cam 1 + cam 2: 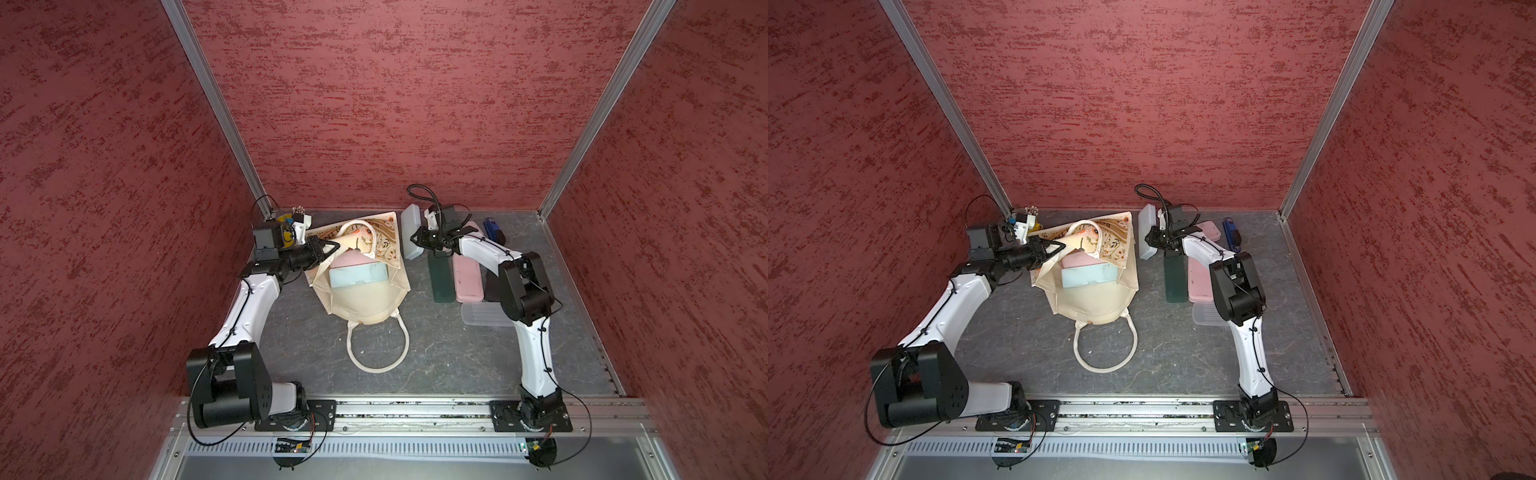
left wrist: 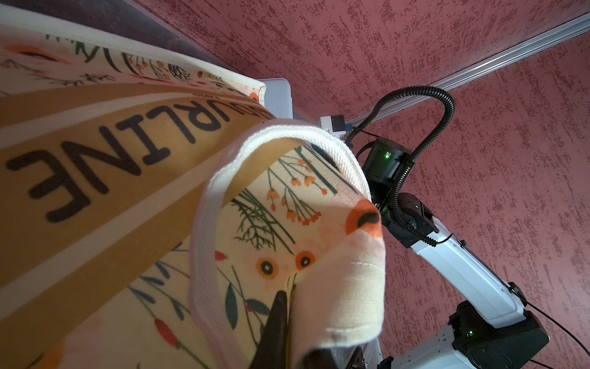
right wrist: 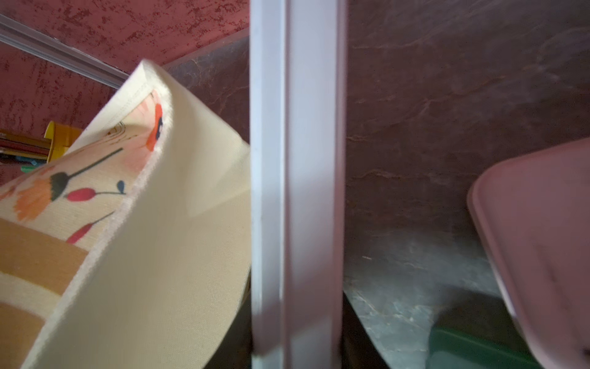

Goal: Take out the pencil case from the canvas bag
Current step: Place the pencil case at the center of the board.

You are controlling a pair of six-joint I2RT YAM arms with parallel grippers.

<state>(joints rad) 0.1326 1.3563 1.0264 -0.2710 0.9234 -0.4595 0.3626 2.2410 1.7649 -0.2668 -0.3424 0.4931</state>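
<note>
My right gripper lowers the pale white pencil case (image 1: 409, 232) toward the bare table beside the bag next and releases there, as this clear part of the table lies below.
The cream floral canvas bag (image 1: 365, 307) (image 1: 1096, 307) lies on the table with its mouth open. My left gripper (image 1: 332, 245) (image 1: 1059, 246) (image 2: 289, 306) is shut on the bag's upper rim and holds it up. Inside the mouth lie a light blue case (image 1: 359, 276) and a pink case (image 1: 353, 262). My right gripper (image 1: 417, 241) (image 1: 1152, 240) (image 3: 297, 335) is shut on a pale white pencil case (image 1: 409, 232) (image 3: 300, 191), which is outside the bag, standing on its long edge just right of it.
To the right of the bag lie a dark green case (image 1: 440, 278), a pink case (image 1: 467, 274), a clear case (image 1: 482, 318) and a blue item (image 1: 492, 230). A yellow bucket (image 1: 286, 226) with pens stands in the back left corner. The bag's handle (image 1: 378, 349) loops towards the front.
</note>
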